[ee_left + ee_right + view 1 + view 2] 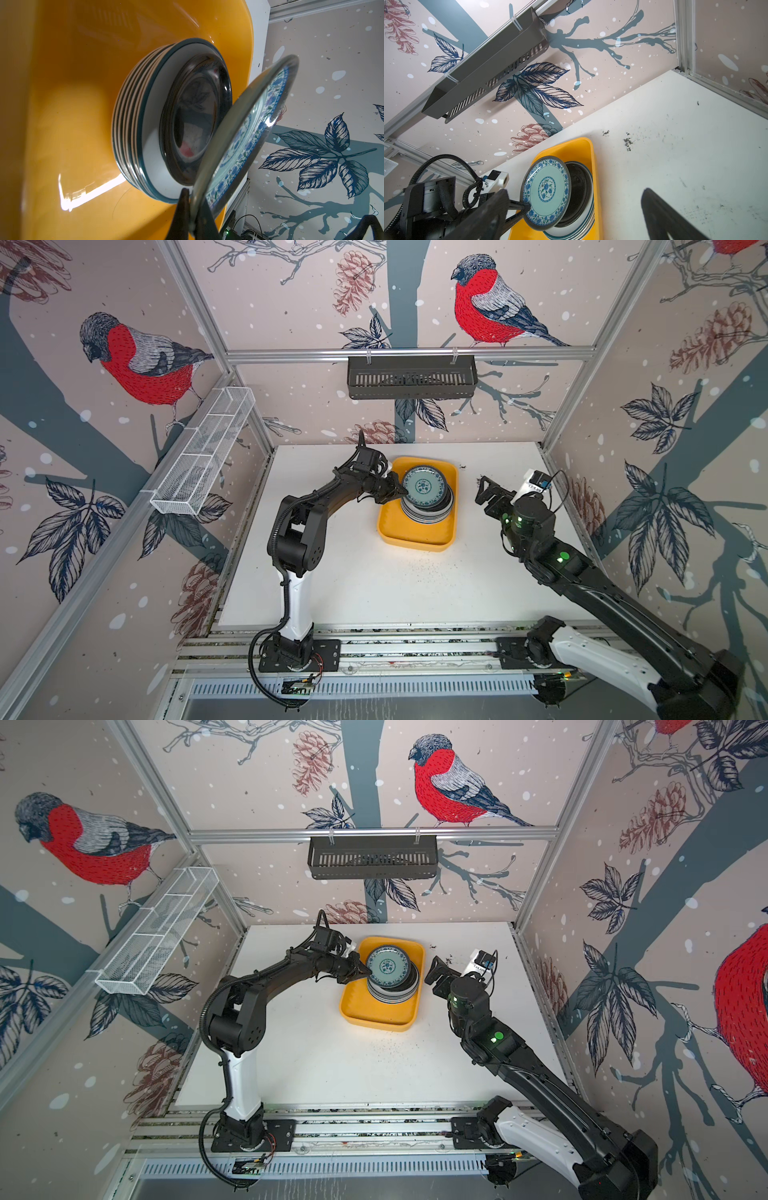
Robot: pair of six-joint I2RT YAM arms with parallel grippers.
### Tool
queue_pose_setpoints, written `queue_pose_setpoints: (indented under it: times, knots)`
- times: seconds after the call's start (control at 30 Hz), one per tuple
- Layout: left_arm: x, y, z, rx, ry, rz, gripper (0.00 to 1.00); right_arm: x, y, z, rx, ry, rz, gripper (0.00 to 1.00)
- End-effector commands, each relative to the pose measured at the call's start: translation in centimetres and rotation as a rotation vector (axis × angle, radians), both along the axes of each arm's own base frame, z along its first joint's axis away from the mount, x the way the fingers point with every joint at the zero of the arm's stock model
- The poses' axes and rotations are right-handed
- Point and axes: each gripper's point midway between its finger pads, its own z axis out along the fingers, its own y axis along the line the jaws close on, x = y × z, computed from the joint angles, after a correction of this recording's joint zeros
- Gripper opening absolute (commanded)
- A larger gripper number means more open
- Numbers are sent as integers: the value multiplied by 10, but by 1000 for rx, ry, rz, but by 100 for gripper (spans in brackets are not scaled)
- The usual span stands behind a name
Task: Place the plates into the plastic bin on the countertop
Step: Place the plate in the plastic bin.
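The teal patterned plate is tilted above the stack. My left gripper should next lower it onto the small black plate point(444, 503) point(197, 116) and let go of the teal plate's rim there.
A yellow plastic bin point(415, 540) point(374, 1017) sits on the white countertop point(374, 597) toward the back. It holds a stack of plates point(428, 514) point(133, 116) with a small black plate point(197, 116) point(579, 193) on top. My left gripper point(400, 492) point(367, 972) point(194, 199) is shut on the rim of a teal patterned plate point(424, 486) point(388, 966) point(249, 135) point(548, 191). That plate hangs tilted just above the stack. My right gripper point(483, 493) point(432, 974) point(575, 191) stands open and empty to the right of the bin.
A black slotted rack point(411, 377) hangs on the back wall and a white wire-mesh basket point(203, 452) on the left wall. Dark crumbs point(627, 142) lie to the right of the bin. Aluminium rails point(395, 641) edge the front.
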Motion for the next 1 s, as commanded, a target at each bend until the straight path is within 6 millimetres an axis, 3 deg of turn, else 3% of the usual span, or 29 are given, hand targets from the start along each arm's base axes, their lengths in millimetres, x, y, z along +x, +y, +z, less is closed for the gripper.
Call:
queue_pose_setpoints:
  times: [0.0, 0.6, 0.97]
  knots:
    - [-2, -7, -3, -18, 32, -7, 0, -1, -7, 1, 21, -9, -30, 100]
    - [1, -14, -14, -9, 74, -4, 0, -4, -21, -4, 43, -13, -79, 100]
    - [-4, -18, -24, -4, 103, -14, 6, -4, -24, -5, 47, -14, -88, 100]
